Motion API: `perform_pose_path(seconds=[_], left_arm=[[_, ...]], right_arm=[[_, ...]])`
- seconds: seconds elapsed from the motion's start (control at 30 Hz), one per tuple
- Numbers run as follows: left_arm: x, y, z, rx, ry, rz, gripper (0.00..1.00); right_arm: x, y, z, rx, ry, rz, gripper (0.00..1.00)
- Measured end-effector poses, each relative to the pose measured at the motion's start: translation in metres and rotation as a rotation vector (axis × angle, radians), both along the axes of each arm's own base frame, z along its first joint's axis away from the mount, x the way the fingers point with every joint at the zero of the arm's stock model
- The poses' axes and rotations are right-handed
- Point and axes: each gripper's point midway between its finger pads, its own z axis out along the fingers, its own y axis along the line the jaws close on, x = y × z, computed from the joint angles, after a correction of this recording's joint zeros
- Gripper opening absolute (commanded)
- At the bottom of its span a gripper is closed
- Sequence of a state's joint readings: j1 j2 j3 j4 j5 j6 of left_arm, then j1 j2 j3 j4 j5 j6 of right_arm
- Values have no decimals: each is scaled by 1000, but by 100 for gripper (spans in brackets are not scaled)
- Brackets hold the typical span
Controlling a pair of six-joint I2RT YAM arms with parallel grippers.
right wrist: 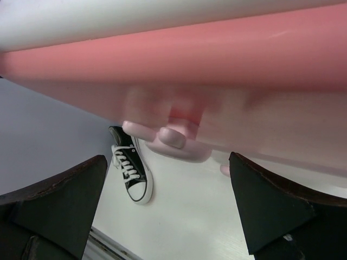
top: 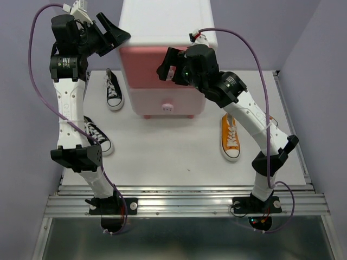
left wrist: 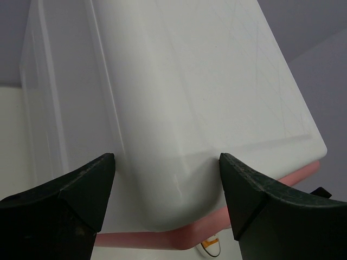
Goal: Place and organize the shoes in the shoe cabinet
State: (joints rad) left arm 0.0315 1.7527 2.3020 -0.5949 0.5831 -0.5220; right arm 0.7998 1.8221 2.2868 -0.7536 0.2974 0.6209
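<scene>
The bunny knob point(top: 171, 73) point(right wrist: 168, 138) sits just ahead of my right gripper, whose fingers stand crooked, so I will turn them square to the drawer, advance and close around the knob.
The shoe cabinet point(top: 162, 24) stands at the back, white with a dark pink upper drawer point(top: 143, 65) and a paler lower drawer point(top: 168, 97). My left gripper point(top: 116, 42) is open at its top left corner; in the left wrist view that white corner point(left wrist: 173, 135) lies between the fingers point(left wrist: 81, 184). My right gripper point(top: 167, 64) is open in front of the upper drawer, its bunny knob point(right wrist: 168, 138) just ahead of the jaws. Two black shoes point(top: 114, 89) point(top: 97, 135) lie on the left. An orange shoe point(top: 230, 135) lies on the right, another point(top: 271, 120) mostly hidden behind the right arm.
The white table point(top: 173, 162) ends in a metal rail point(top: 184, 197) at the near edge. Purple walls close in the back and both sides. The black shoe point(right wrist: 133, 170) shows below the drawer in the right wrist view, and an orange toe point(left wrist: 210, 248) in the left wrist view.
</scene>
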Motion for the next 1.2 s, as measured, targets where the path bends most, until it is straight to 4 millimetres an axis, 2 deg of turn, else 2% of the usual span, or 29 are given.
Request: perform_pose_path(seconds=[0.17,0.4,0.57,0.83,1.13,1.2], left_arm=[[0,0,0,2,-1,6,85],[0,0,0,4,-1,13,85],[0,1,0,5,0,19,85],[-1,0,0,7,-2,24,86],[0,0,0,7,-4,25,85],[0,0,0,7,-5,25,85]], right_arm=[[-9,14,2,-34,-34,-55,100],[-16,9,5,-136,-107,-164,100],[-5,3,5,-193,-141,-225,100],[11,9,-13,-284,-161,-250,100],[22,15,-20,-294,-176,-287,77],[23,15,-19,-295,-179,-297,68]])
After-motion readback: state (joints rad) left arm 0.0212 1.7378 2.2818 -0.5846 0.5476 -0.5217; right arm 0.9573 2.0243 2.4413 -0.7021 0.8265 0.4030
